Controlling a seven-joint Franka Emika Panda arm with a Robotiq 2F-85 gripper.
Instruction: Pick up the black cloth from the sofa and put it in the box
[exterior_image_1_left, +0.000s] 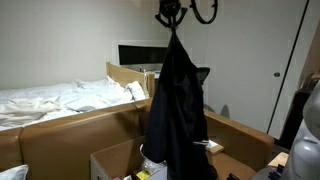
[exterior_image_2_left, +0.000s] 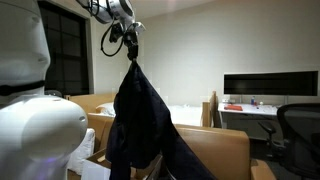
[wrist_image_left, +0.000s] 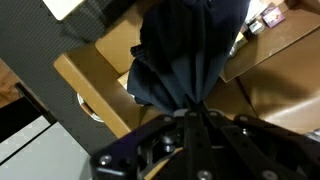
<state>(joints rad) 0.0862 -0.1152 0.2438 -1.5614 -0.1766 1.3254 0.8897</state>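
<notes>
I will bring my gripper down over the open cardboard box (exterior_image_1_left: 118, 158) (wrist_image_left: 126, 68) well below and let go of the cloth's top end, since its lower end already dangles there.
The black cloth (exterior_image_1_left: 177, 105) hangs long and limp from my gripper (exterior_image_1_left: 171, 20), which is shut on its top end high in the air. It also shows in an exterior view (exterior_image_2_left: 140, 120), hanging from my gripper (exterior_image_2_left: 129, 45). Its lower end dangles over the open cardboard box (exterior_image_1_left: 118, 158). In the wrist view the cloth (wrist_image_left: 185, 50) fans out below my shut gripper (wrist_image_left: 192, 108), with the box's brown flaps (wrist_image_left: 95, 85) underneath. The brown sofa (exterior_image_1_left: 60, 130) lies behind the box.
A bed with white sheets (exterior_image_1_left: 60, 97) is at the back. The cardboard box (exterior_image_1_left: 245, 140) has small items inside. A desk with a monitor (exterior_image_2_left: 265, 85) and an office chair (exterior_image_2_left: 298, 125) stand nearby. A white robot body (exterior_image_2_left: 30, 110) fills the near edge.
</notes>
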